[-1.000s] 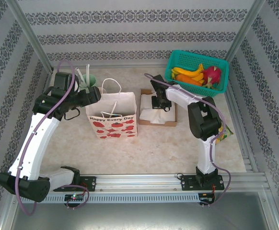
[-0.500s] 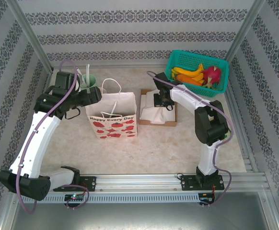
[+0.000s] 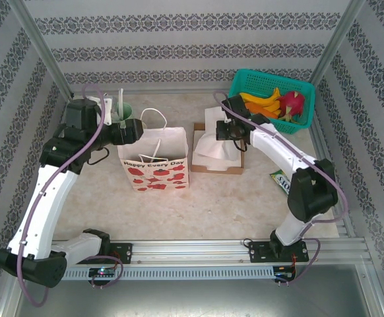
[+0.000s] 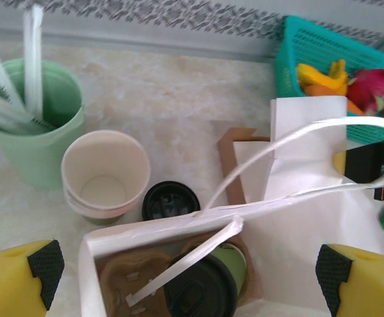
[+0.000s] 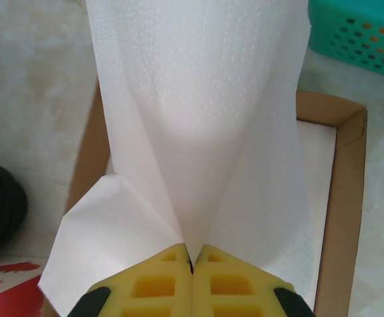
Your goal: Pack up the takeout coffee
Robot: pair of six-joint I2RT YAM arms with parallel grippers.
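My right gripper lifts the napkin across and lowers it in beside the carrier to release next, since the bag's empty end (image 3: 173, 144) lies past the box's edge.
A takeout coffee (image 4: 208, 287), a green cup with a black lid on, sits in a brown carrier (image 4: 123, 277) inside the white paper bag (image 3: 154, 158). My left gripper (image 4: 189, 277) hovers open above the bag's mouth, touching nothing. Behind the bag stands an open green cup (image 4: 105, 175) with a cream inside, and a loose black lid (image 4: 170, 200) lies beside it. My right gripper (image 5: 192, 261) is shut on a white napkin (image 5: 198, 99), held up over the cardboard box (image 3: 217, 168).
A mint cup of white sticks (image 4: 37, 119) stands at the back left. The teal basket (image 3: 271, 99) of fruit sits at the back right. A green packet (image 3: 281, 178) lies right of the box. The bag's handles (image 4: 297, 135) arch over its opening.
My right gripper has risen and drawn the napkin up out of the box, and its elbow has swung out to the right. The left arm has barely shifted.
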